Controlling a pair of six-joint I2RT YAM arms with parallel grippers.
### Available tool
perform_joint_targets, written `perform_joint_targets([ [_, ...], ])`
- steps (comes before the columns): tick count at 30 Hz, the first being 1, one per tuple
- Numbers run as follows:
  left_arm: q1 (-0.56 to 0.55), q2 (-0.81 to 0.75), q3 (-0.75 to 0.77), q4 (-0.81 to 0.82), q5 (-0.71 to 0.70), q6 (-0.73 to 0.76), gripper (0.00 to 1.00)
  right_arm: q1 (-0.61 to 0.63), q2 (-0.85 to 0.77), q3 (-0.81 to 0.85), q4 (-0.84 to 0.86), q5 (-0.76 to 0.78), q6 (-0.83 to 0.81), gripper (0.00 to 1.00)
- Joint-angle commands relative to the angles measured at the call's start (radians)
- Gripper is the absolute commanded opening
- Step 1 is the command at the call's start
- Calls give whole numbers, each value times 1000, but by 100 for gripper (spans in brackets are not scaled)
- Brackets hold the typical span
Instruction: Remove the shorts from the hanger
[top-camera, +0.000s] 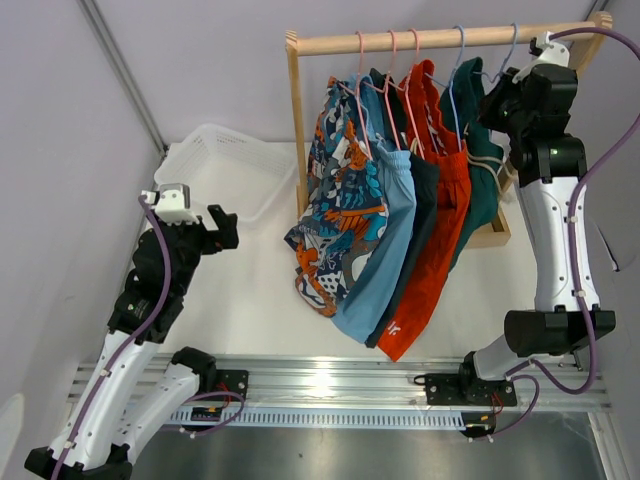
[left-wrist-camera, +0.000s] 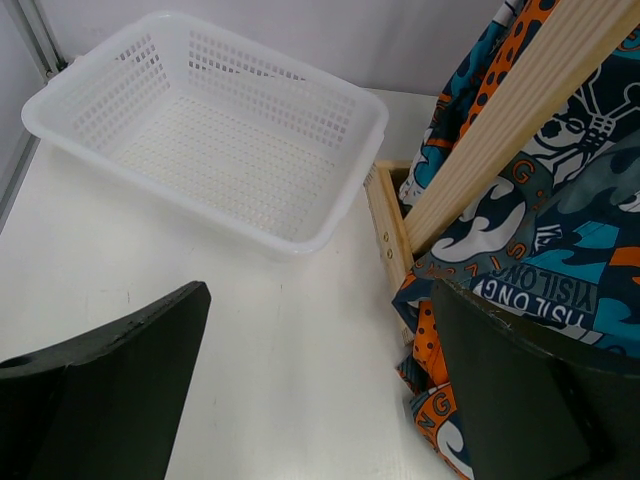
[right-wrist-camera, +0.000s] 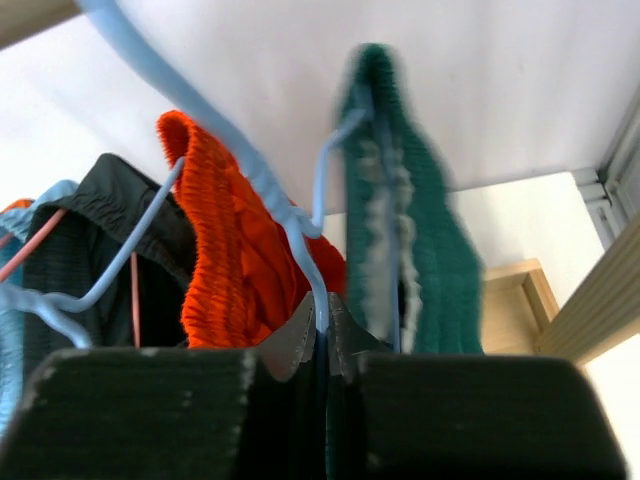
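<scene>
I will move my left gripper to the right in the top view, past the cartoon shorts, and onto the lower end of the teal shorts. My right gripper holds their hanger.
Five pairs of shorts hang on wire hangers from a wooden rod (top-camera: 440, 38): cartoon print (top-camera: 340, 200), light blue (top-camera: 385, 230), near-black navy (top-camera: 425, 200), orange-red (top-camera: 445, 215) and dark teal (top-camera: 482, 170). My right gripper (top-camera: 497, 100) is up by the rod, shut on a light blue hanger wire (right-wrist-camera: 300, 235) between the orange-red shorts (right-wrist-camera: 225, 260) and the teal shorts (right-wrist-camera: 430, 260); its jaws (right-wrist-camera: 322, 325) pinch the wire. My left gripper (top-camera: 225, 228) is open and empty, high over the table left of the cartoon shorts (left-wrist-camera: 540, 250); its fingertips midpoint (left-wrist-camera: 320, 290) is over bare table.
A white plastic basket (top-camera: 225, 165) stands at the back left, its rim (left-wrist-camera: 380, 115) beside the rack's base. The rack's wooden post (left-wrist-camera: 500, 130) and base frame (top-camera: 490, 235) stand mid-table. A white wall runs behind.
</scene>
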Motion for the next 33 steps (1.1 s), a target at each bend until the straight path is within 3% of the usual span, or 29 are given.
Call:
perform_joint_targets([
  [1,-4,-7,-3,23,28,27,99,4,-40,22,45,55,-17,0],
  [6,-21,54,49,27,79,30,99,6,-83,54,35,86,-30,0],
  [8,-60,106,147,-2,45,28,99,6,-105,85,8,133,-36,0],
  [11,-217,172,322,-38,-57,57,99,6,-160,81,-12,230,-56,0],
  [14,-408,312,506,-91,-172,97,99,6,-223,61,-24,288,-61,0],
  [15,-500,350,649,-123,-194,108,99,4,-237,53,-36,295,-58,0],
  [17,-589,463,735,-142,-228,137,99,6,-272,53,-56,316,-50,0],
  [18,-661,502,869,-168,-216,149,99,4,-281,59,-85,325,-47,0],
  [22,-824,758,1126,-227,-119,174,99,4,-335,38,-162,376,-15,0],
  [26,-1013,911,1192,-170,-69,192,99,6,-411,-54,-197,338,35,0],
  [33,-1131,1025,1046,48,36,132,99,6,-439,-76,-281,290,48,0],
])
